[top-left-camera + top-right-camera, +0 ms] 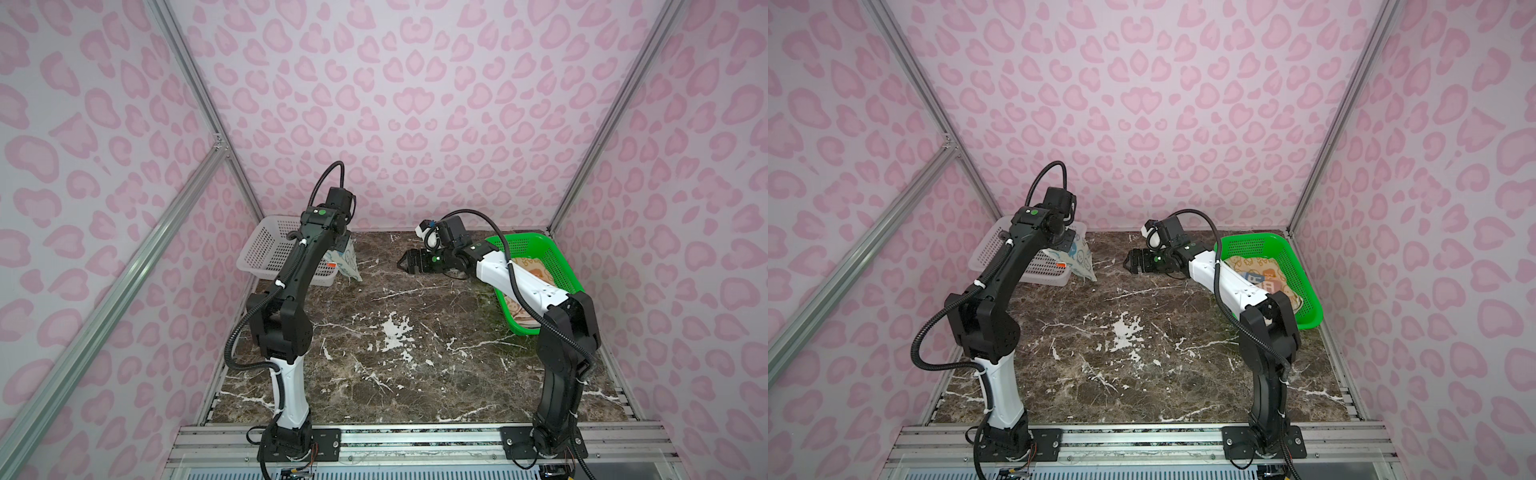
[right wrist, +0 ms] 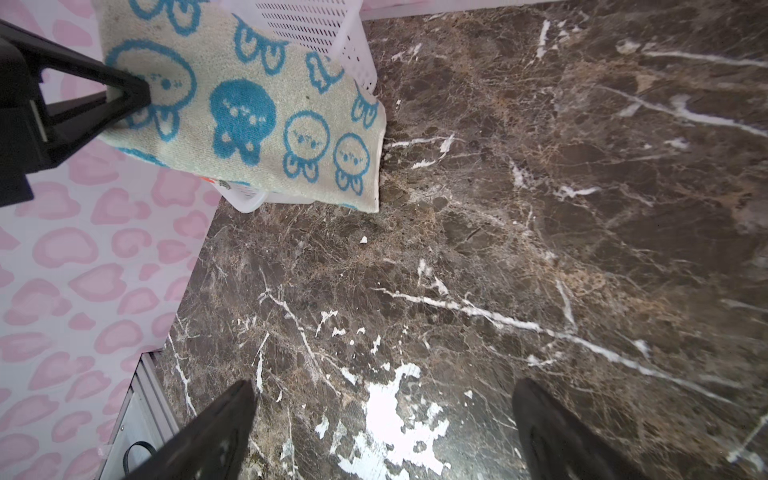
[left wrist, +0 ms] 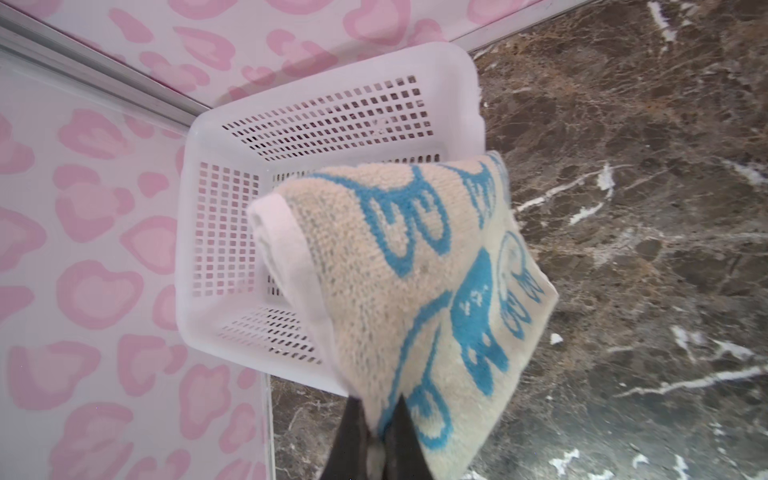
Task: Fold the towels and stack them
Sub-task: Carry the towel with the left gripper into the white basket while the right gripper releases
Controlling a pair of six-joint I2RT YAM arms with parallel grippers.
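Note:
Next, my left gripper carries the rabbit towel's edge farther over the white basket (image 1: 280, 246) (image 3: 312, 160) and lowers inside to release it, since the towel's loose end still hangs past the basket's rim.
My left gripper (image 3: 378, 399) is shut on an edge of the blue-on-cream rabbit towel (image 3: 415, 291). That towel (image 1: 349, 266) hangs off the marble in both top views, just right of the white basket. The right wrist view shows the same towel (image 2: 249, 104) pinched in a black fingertip (image 2: 129, 93). My right gripper (image 1: 405, 262) is open, well up over bare marble at the back middle, pointing left at the towel and apart from it; its jaws (image 2: 382, 386) hold nothing. An orange-on-cream towel with blue and orange blocks on it lies in the green basket, partly hidden by the right arm.
The white perforated basket (image 1: 266, 249) stands at the back left against the wall. The green basket (image 1: 1291, 266) stands at the back right. The dark marble table (image 1: 395, 332) lies between them. Pink-patterned walls close in the left, back and right sides.

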